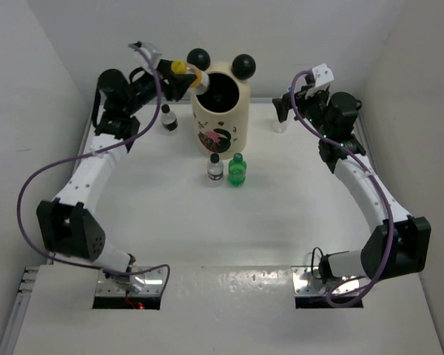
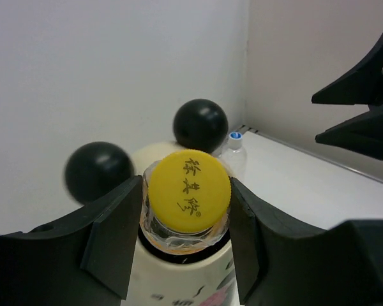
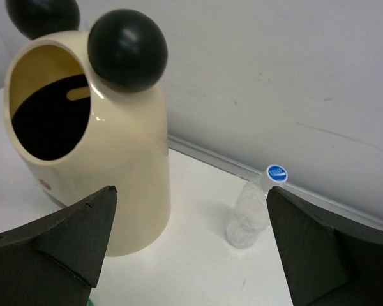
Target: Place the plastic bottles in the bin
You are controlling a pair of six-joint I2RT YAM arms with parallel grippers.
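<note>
The yellow-capped bottle goes right in the top view and down next for my left gripper to release, since the bin's dark opening (image 1: 223,96) lies below and that way.
My left gripper (image 1: 182,76) is shut on the yellow-capped bottle (image 1: 186,71) and holds it lying sideways over the left rim of the cream bin (image 1: 222,111). In the left wrist view the fingers (image 2: 115,236) press both sides of the bottle (image 2: 188,190) above the bin (image 2: 179,284). A clear black-capped bottle (image 1: 168,118) stands left of the bin. Another black-capped bottle (image 1: 215,168) and the green bottle (image 1: 237,170) stand in front of it. My right gripper (image 1: 285,111) is open and empty, just above the blue-capped clear bottle (image 1: 280,123), which also shows in the right wrist view (image 3: 249,213).
The bin's two black ball ears (image 1: 199,57) (image 1: 243,65) rise from its rim. White walls close in the table (image 1: 207,237) at the back and on both sides. The right arm's fingers (image 2: 364,108) show at the right edge of the left wrist view.
</note>
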